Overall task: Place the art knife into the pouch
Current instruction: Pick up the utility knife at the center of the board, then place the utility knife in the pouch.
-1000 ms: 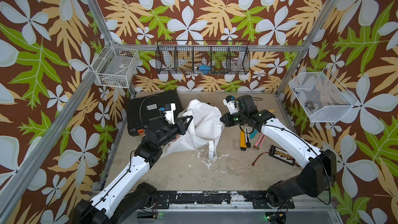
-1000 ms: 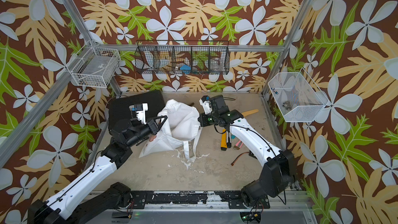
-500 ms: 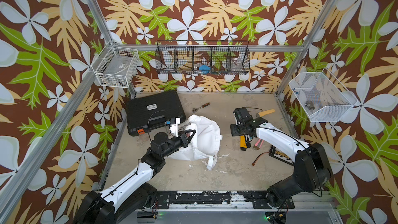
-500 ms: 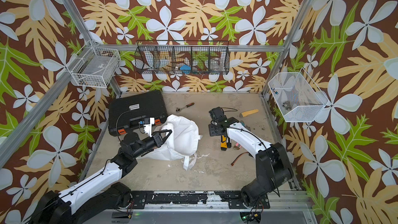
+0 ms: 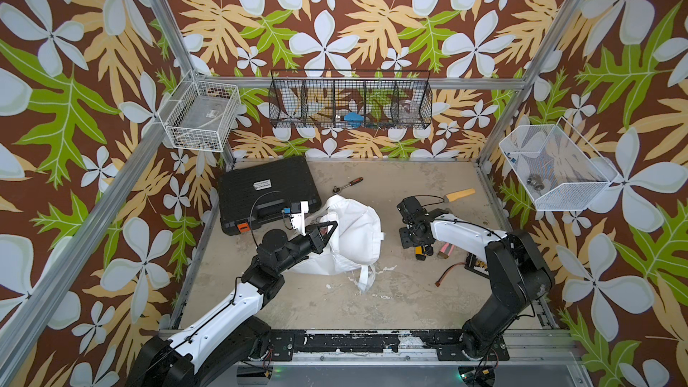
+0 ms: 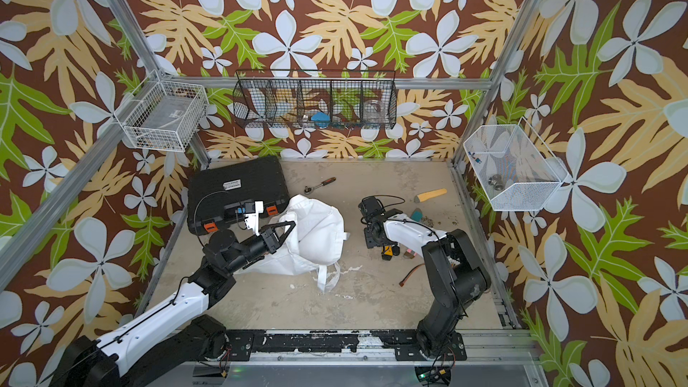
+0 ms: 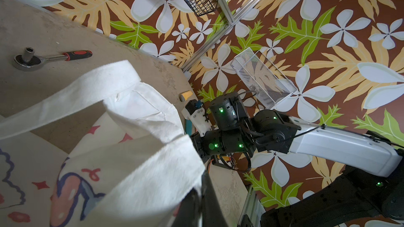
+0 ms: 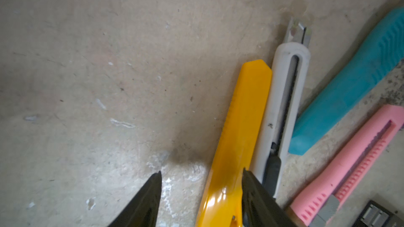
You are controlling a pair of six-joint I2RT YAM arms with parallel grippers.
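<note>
The yellow knife's near part is just below, already between the open fingers, so next my right gripper needs to lower a little and close across it.
The pouch [image 5: 357,232] [image 6: 316,232] hangs crumpled over the table, white canvas with cartoon prints [image 7: 72,193] showing in the left wrist view. My left gripper [image 5: 332,223] [image 6: 290,223] [image 7: 202,184] is shut on a white edge of the pouch and holds it up. Several art knives lie side by side right of the pouch: a yellow one [image 8: 242,116] [image 5: 420,253], a white one [image 8: 284,105] and a pink one [image 8: 349,160]. My right gripper [image 8: 201,171] [image 5: 412,241] hangs open just over them. The yellow knife's rear end sits between its fingers, close to one fingertip [image 8: 246,172].
A teal handle [image 8: 349,84] lies beside the knives. A black tool case [image 5: 268,191] sits at the back left, with a ratchet wrench [image 5: 348,185] and a yellow-handled tool [image 5: 459,194] behind. A brown cable [image 5: 450,273] and a black part [image 5: 476,264] lie by the right arm's base.
My right gripper has left the pouch, opened wider and come down over the knives. My left arm has lowered the pouch a little and still holds it up.
</note>
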